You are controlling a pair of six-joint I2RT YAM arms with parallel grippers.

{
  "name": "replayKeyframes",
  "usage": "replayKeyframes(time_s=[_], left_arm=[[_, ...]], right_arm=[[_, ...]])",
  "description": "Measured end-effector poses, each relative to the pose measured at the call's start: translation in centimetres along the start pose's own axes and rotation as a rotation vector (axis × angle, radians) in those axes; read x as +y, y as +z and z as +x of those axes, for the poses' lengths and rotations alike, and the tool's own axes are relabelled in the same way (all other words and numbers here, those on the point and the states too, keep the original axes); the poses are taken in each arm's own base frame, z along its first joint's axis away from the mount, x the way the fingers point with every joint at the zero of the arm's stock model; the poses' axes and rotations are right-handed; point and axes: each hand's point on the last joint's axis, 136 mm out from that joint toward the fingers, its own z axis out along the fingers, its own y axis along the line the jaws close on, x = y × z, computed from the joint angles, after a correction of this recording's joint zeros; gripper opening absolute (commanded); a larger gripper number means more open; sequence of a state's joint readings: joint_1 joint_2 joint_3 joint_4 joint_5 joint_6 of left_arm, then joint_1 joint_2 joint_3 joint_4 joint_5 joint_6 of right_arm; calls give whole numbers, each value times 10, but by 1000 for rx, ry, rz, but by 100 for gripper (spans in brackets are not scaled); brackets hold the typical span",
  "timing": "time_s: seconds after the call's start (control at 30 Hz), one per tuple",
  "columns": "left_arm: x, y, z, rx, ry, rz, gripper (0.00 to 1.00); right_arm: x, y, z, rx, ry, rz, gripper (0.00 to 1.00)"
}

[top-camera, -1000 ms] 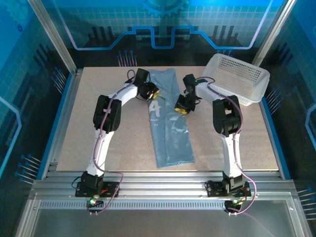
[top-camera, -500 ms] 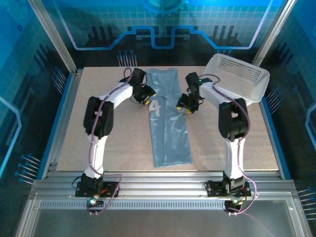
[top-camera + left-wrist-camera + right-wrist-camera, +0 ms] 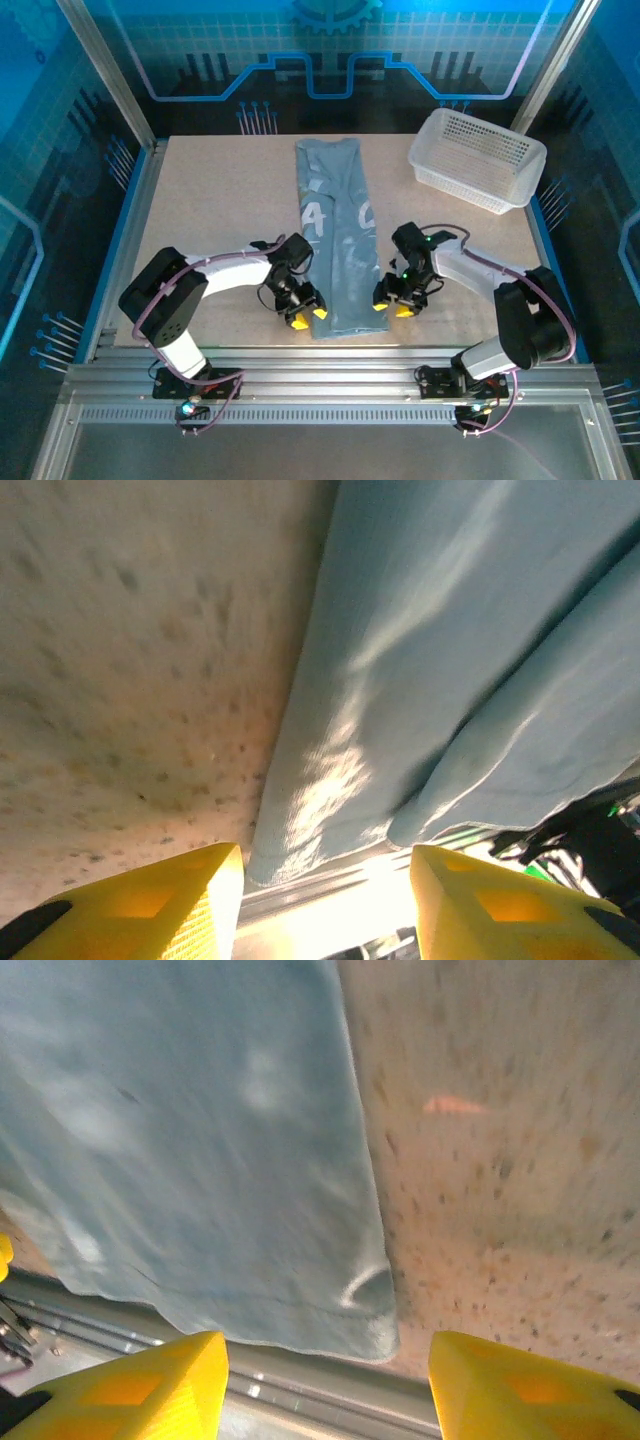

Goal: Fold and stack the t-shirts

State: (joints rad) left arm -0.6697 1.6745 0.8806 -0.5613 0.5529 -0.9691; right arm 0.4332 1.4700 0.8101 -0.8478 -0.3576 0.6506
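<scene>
The t-shirt's near hem corner is below my left gripper's open fingers and toward my base. My left gripper needs to move down and gently back onto that corner next.
The pale grey-blue t-shirt point(image 3: 335, 240) lies on the table as a long narrow strip running from far to near, with white print showing on its far half. My left gripper point(image 3: 304, 316) stands open at the strip's near left corner. In the left wrist view the t-shirt's point(image 3: 420, 660) hem corner lies ahead of the left gripper point(image 3: 327, 880), between the yellow fingers and untouched. My right gripper point(image 3: 393, 303) stands open at the near right corner. The right wrist view shows the t-shirt's point(image 3: 200, 1140) hem corner just ahead of the right gripper point(image 3: 327, 1365).
A white lattice basket point(image 3: 478, 160) stands at the far right of the table point(image 3: 200, 220). The table's near edge and a metal rail point(image 3: 330, 360) run just behind both grippers.
Both arms swung from beside the print on the far half of the shirt down to its near hem corners. Both grippers opened wider on the way.
</scene>
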Motion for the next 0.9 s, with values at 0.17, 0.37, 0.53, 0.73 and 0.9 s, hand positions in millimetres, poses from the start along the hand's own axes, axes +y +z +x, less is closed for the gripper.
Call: replayKeyframes(time_s=[0.17,0.37,0.53,0.73,0.9], left_arm=[[-5,7,7,14,4,12,44],[-3,21,13,30,-4,-9,37],[2,24,16,33,-10,-49,42],[12,12,17,-21,-24,-95,43],[24,7,23,-39,-48,-100,44]], right_arm=[[-4,12,13,52,11,-22,54],[-2,19,11,57,11,-47,50],[-3,28,8,73,19,-41,47],[-5,33,9,89,31,-18,35],[-5,33,9,100,42,-8,39]])
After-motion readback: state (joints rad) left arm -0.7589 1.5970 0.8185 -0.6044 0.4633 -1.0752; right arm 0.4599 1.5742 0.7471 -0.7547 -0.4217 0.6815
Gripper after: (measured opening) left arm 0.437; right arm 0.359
